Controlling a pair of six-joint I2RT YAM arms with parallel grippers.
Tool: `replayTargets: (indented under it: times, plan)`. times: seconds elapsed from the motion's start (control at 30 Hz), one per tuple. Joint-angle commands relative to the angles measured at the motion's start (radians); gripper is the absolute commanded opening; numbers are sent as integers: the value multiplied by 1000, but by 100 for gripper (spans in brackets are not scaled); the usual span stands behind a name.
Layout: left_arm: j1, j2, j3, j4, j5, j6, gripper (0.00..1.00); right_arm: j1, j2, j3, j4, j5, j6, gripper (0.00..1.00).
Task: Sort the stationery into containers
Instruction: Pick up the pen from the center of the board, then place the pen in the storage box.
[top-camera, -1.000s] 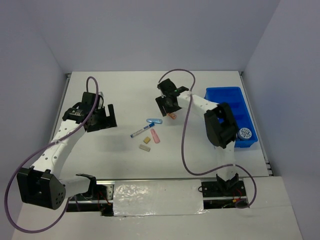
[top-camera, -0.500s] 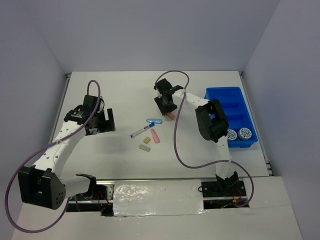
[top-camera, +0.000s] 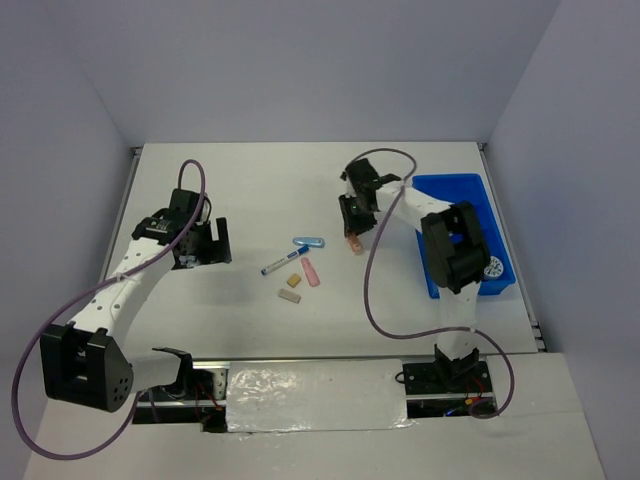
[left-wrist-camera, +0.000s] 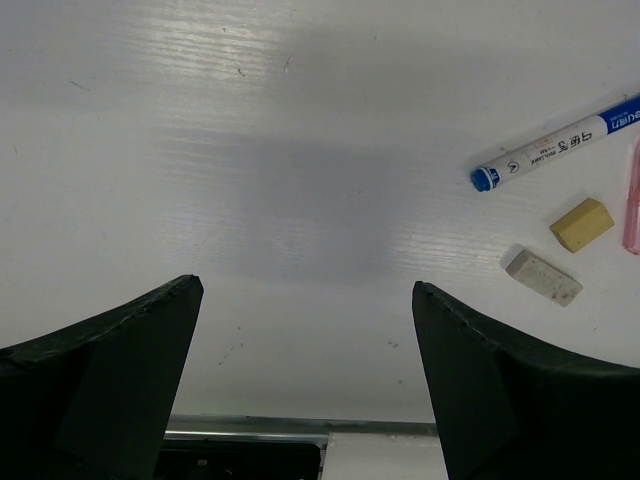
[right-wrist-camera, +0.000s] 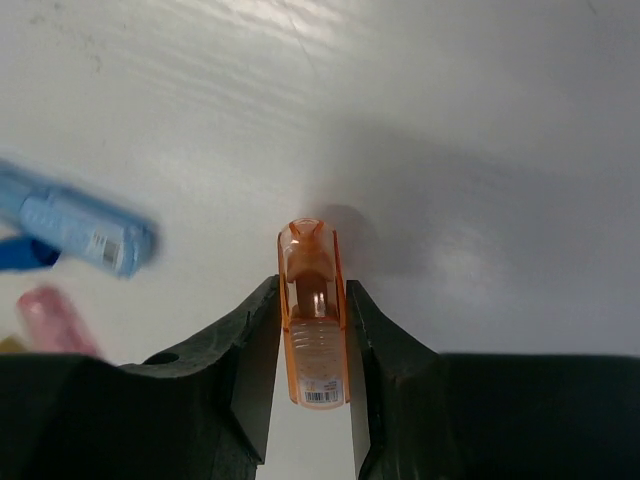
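Observation:
My right gripper should move over the blue tray's middle (top-camera: 456, 238) next and let go of the orange stick (top-camera: 354, 244), because that spot is to the gripper's right in the top view.
My right gripper (top-camera: 353, 232) (right-wrist-camera: 312, 287) is shut on the orange short stick (right-wrist-camera: 315, 340) (top-camera: 354, 244), holding it low over the table just left of the blue tray (top-camera: 452, 187). Two patterned discs (top-camera: 490, 267) lie in the tray's near compartment. The light-blue clip (top-camera: 309, 242) (right-wrist-camera: 85, 232), marker pen (top-camera: 278, 265) (left-wrist-camera: 555, 150), pink stick (top-camera: 311, 271) (left-wrist-camera: 632, 200), tan eraser (top-camera: 293, 281) (left-wrist-camera: 581, 224) and a paler eraser (top-camera: 290, 295) (left-wrist-camera: 540, 275) lie mid-table. My left gripper (top-camera: 205, 243) (left-wrist-camera: 305, 285) hangs open over bare table to their left.
The right arm's elbow link (top-camera: 455, 245) hangs over the tray's near half and hides part of it. The table's metal front edge (left-wrist-camera: 300, 425) shows just below the left fingers. Grey walls close the table at the back and sides.
The right jaws have closed onto the orange stick and carried it to the right, toward the tray. The right elbow swung over the tray. The left gripper stayed open, barely shifting.

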Motion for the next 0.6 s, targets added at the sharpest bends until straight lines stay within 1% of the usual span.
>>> replayTargets:
  times: [0.0, 0.03, 0.07, 0.13, 0.17, 0.2, 0.23, 0.27, 0.33, 0.4, 0.43, 0.5, 0.57]
  plan:
    - [-2, -4, 30, 24, 8, 29, 99, -144, -254, -88, 109, -177, 151, 22]
    - [-2, -4, 30, 24, 10, 31, 99, -180, -302, -133, 146, -195, 179, 22]
    - [-2, -7, 29, 29, 10, 32, 99, -244, -389, -151, 157, -211, 227, 22]
    - [-2, -16, 10, 36, 13, 31, 99, -315, -487, -187, 165, -217, 265, 23]
    - [-2, -28, -2, 56, 16, 28, 99, -349, -515, -200, 160, -214, 302, 23]
    - [-2, -38, -17, 67, 16, 24, 99, -423, -535, -224, 154, -199, 327, 23]
    - [-2, -45, -49, 76, 27, 20, 99, -442, -564, -234, 117, -138, 354, 23]
    - [-2, -52, -60, 85, 28, 12, 99, -497, -577, -246, 96, -95, 412, 23]
    - [-4, -65, -54, 92, 25, 11, 99, -573, -615, -301, 68, 26, 468, 23]
    - [-4, -81, -53, 101, 24, 17, 99, -599, -627, -347, 63, 119, 525, 23]
    - [-4, -87, -59, 105, 28, 15, 99, -610, -617, -349, 41, 190, 540, 23]
    - [-4, -101, -70, 111, 34, 15, 99, -614, -592, -338, 5, 248, 581, 23]
    - [-4, -107, -71, 115, 36, 15, 99, -628, -564, -339, -16, 271, 626, 23]
